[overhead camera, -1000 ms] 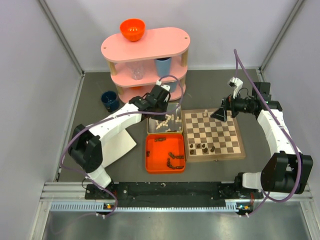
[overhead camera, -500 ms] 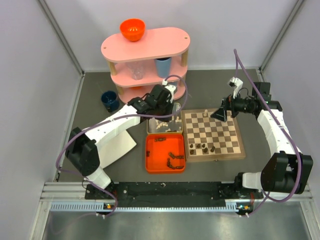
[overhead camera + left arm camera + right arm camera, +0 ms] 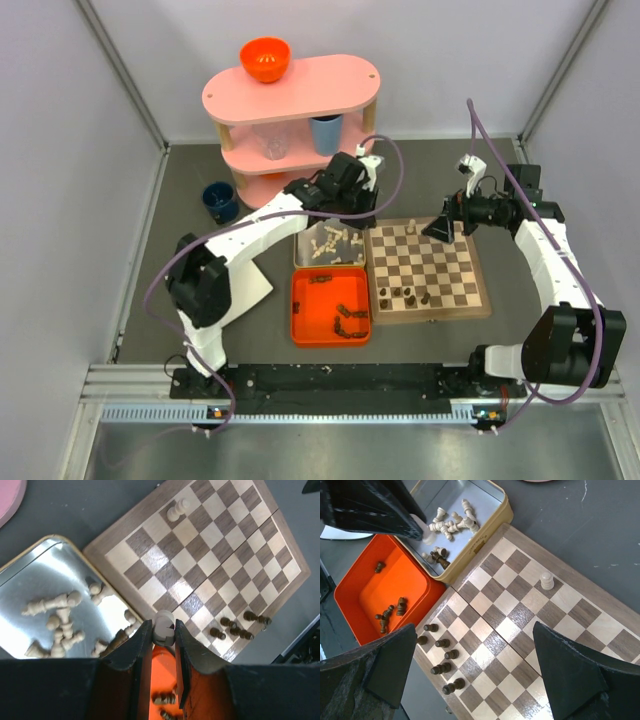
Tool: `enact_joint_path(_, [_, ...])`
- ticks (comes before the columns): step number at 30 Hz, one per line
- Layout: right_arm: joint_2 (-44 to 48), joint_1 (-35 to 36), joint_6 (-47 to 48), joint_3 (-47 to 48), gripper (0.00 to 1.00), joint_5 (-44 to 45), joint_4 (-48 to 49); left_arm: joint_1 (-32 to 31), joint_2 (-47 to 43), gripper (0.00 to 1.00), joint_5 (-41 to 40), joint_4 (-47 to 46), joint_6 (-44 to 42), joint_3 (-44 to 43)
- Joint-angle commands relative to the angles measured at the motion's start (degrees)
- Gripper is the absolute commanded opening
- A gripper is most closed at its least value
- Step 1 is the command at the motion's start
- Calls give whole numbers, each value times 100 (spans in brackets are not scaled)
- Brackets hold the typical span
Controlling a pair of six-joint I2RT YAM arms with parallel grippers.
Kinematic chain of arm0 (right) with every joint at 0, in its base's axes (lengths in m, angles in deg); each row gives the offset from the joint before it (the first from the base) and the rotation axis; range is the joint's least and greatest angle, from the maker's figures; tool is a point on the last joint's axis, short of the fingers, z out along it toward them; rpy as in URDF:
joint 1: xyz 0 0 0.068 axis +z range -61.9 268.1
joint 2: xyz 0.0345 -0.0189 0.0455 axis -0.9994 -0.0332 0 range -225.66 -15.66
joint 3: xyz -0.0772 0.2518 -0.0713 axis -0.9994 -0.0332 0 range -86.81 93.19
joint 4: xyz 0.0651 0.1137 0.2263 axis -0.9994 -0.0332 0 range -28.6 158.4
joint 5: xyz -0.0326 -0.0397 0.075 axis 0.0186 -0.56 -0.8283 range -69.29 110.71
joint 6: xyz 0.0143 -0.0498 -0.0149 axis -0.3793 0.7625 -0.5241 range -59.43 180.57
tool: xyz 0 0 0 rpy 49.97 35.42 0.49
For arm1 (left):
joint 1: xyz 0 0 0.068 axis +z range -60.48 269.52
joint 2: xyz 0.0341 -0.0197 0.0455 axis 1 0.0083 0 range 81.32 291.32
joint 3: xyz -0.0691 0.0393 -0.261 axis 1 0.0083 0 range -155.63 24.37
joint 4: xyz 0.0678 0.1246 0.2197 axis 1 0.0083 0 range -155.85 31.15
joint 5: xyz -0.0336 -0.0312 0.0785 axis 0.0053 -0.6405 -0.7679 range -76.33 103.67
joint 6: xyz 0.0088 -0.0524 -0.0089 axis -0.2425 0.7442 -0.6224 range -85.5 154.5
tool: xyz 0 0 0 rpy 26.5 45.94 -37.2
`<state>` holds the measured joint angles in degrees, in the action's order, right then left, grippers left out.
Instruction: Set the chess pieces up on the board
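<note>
Next, my left gripper crosses over, lowers and releases. The far row's empty dark square (image 3: 388,231) (image 3: 140,541) nearest the tin lies below it and to its right in the top view.
My left gripper (image 3: 163,627) is shut on a pale cream chess piece (image 3: 163,624) and hangs over the seam between the silver tin (image 3: 45,575) and the board's (image 3: 200,560) left edge. In the top view this gripper (image 3: 358,212) is just left of the board (image 3: 440,265). One pale piece (image 3: 412,226) stands on the far row. Several dark pieces (image 3: 405,295) stand at the near left corner. My right gripper (image 3: 482,675) is open and empty above the board's far side (image 3: 520,615).
The tin (image 3: 328,240) holds several pale pieces. The orange tray (image 3: 330,305) in front of it holds several dark ones. A pink shelf (image 3: 290,100) with an orange bowl (image 3: 265,58) stands behind. A blue cup (image 3: 219,200) sits at the left.
The left arm has swung right, from over the tin toward the board's left edge, with the pale piece in its jaws. The right arm has not moved.
</note>
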<state>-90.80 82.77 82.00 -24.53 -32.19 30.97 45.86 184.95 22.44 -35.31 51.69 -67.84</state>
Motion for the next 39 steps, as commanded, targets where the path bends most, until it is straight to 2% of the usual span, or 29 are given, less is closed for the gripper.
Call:
enact_joint_path(1, [183,-30,72,47,99,122,157,-20,638,0,449,-339,30,-762])
enact_joint_path(13, [201,-30,45,82,99,474,157,-11,1870,0,230,-269,206,-1870])
enact_joint_path(21, [166,-30,19,91,99,571,166,-11,2468,0,-401,144,548,-2495])
enact_joint_path(28, [139,-30,10,91,99,562,166,-46,2662,0,-1123,681,961,-2891])
enact_joint_path(39, [122,-30,10,91,99,597,166,-116,2934,0,-1238,812,1032,-3145])
